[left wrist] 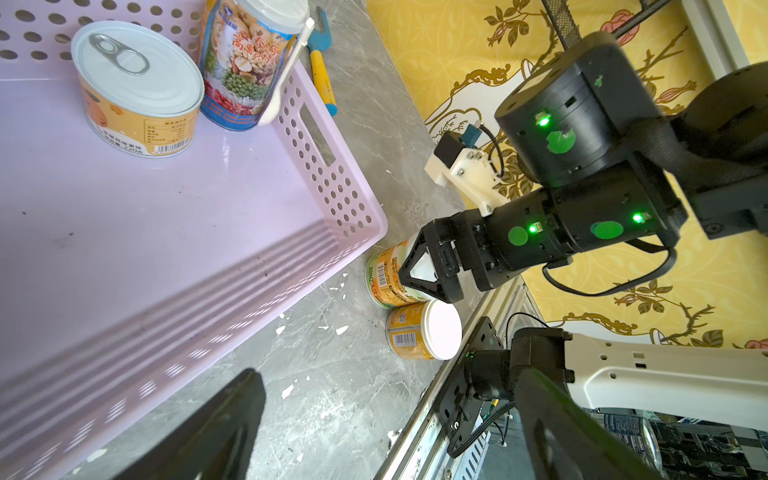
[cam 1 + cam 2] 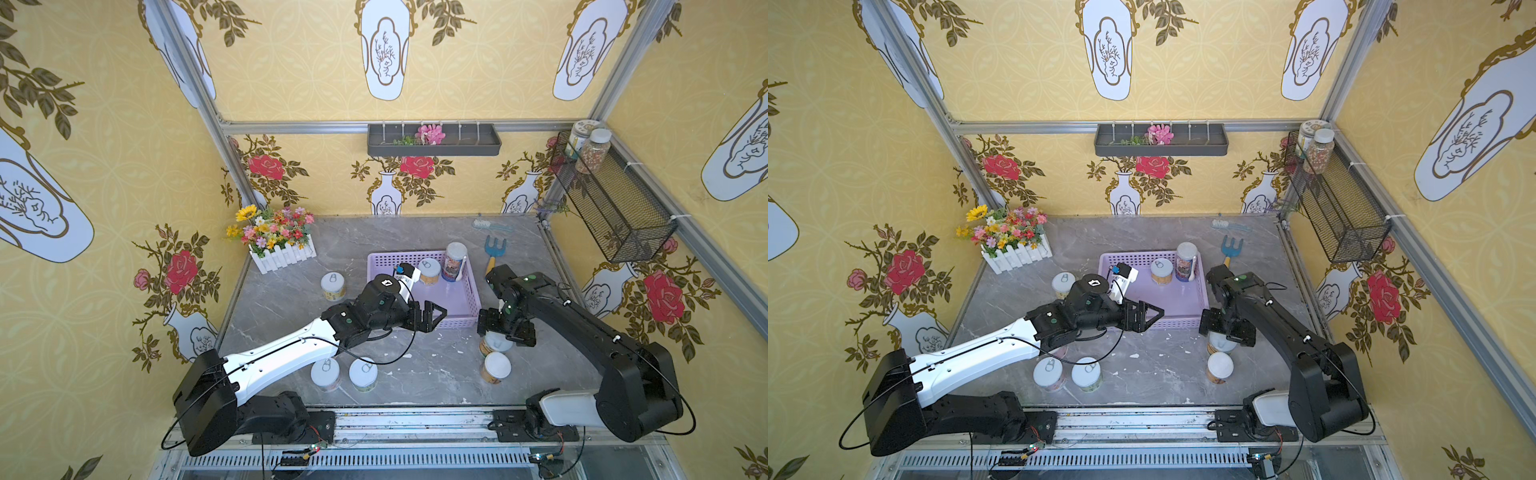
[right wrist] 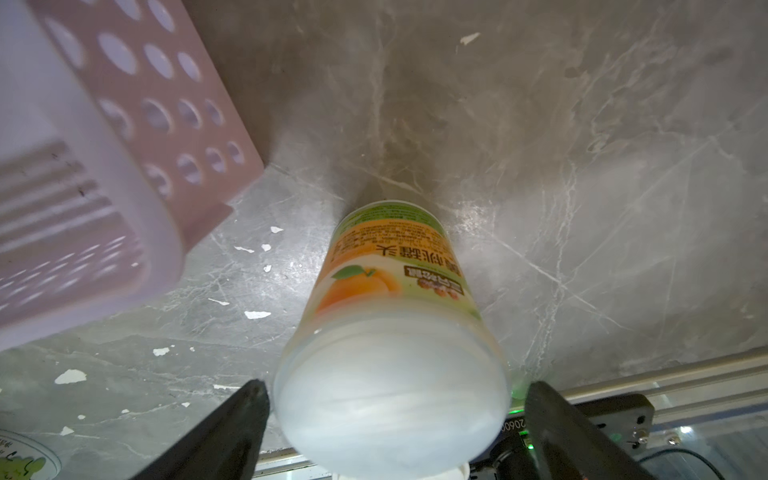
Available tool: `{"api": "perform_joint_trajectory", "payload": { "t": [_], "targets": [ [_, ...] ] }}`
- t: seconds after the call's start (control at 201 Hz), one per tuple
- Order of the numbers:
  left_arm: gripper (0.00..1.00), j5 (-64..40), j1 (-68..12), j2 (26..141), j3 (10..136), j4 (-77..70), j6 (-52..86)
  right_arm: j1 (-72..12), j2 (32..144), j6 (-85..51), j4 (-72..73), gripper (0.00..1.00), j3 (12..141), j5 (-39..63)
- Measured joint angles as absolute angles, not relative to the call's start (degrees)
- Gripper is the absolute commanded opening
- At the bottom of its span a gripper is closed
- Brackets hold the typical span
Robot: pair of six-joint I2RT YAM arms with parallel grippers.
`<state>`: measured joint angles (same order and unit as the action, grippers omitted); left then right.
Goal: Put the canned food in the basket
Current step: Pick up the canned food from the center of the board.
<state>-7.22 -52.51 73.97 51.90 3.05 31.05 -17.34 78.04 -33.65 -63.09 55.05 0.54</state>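
I will next lower my right gripper around the white lid and close it, because the orange-labelled can stands just below it with a finger on each side.
The lavender basket holds a yellow-labelled pull-tab can and a tall multicoloured jar. My left gripper hangs open and empty over the basket's near edge; in the left wrist view its fingers frame bare table. My right gripper stands open over an upright orange-labelled can, a finger on each side of its white lid, with a gap on one side. A second orange can stands just in front. Three pull-tab cans stand on the table at left.
A white flower box sits at the back left. A blue rake and a brush lie to the right of the basket, toward the back. A black wire basket with two seed jars hangs on the right wall.
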Motion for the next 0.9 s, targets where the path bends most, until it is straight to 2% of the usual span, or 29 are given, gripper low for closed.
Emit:
{"api": "perform_joint_trajectory", "payload": {
  "t": [0.349,0.897],
  "targets": [
    [1.00,-7.31,-52.51,75.16,52.82,3.11,30.35,-16.78,79.59,-34.24,-59.92,0.85,52.77,2.37],
    [1.00,-7.35,-52.51,76.16,54.39,4.34,29.80,-16.78,79.42,-34.22,-59.72,0.75,52.86,2.02]
  ]
}}
